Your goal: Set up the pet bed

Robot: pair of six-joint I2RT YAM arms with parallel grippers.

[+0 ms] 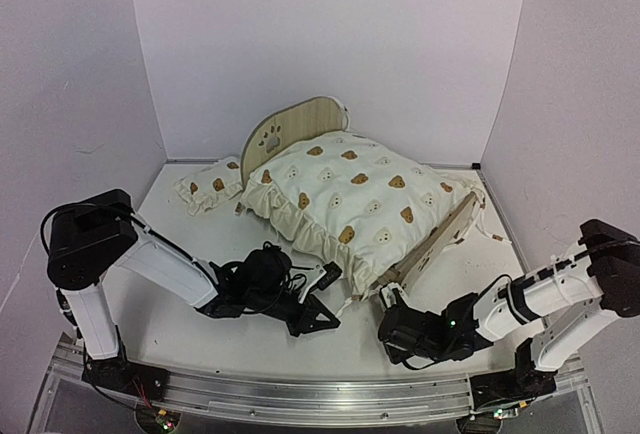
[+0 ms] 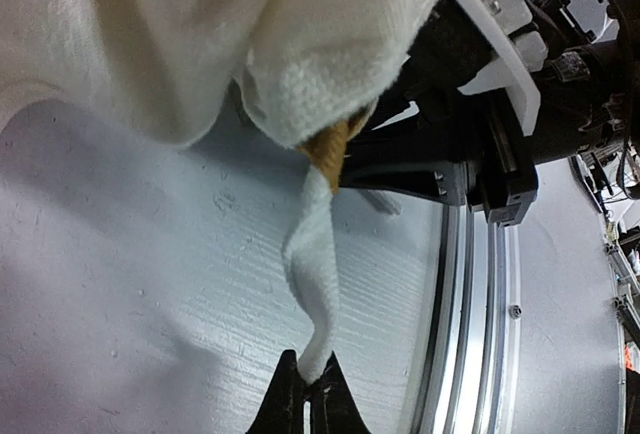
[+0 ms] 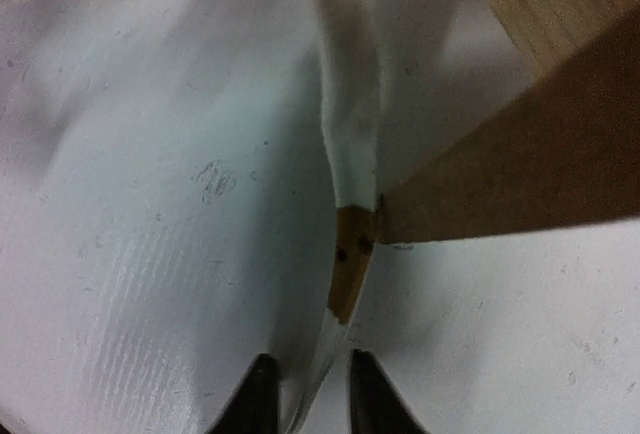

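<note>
The tie still hangs slack, so I should next move my left gripper left in the top view and release it over the bare tabletop.
The pet bed point(image 1: 300, 124) stands mid-table, a plywood frame with a paw cutout in its headboard. A bear-print cushion point(image 1: 350, 194) lies across it, and its footboard point(image 1: 430, 244) leans at the near right. My left gripper point(image 1: 330, 316) sits low at the cushion's near corner. In the left wrist view that gripper point(image 2: 308, 382) is shut on the end of a white tie point(image 2: 312, 254) hanging from the cushion. My right gripper point(image 1: 388, 304) is at the footboard's near end. Its jaws point(image 3: 308, 394) stand apart with another tie point(image 3: 352, 154) running between them beside the footboard's wood point(image 3: 500, 184).
A small bear-print pillow point(image 1: 210, 186) lies at the back left beside the headboard. White walls close in the table on three sides. The metal rail point(image 1: 300, 394) carrying both arm bases runs along the near edge, close behind both grippers.
</note>
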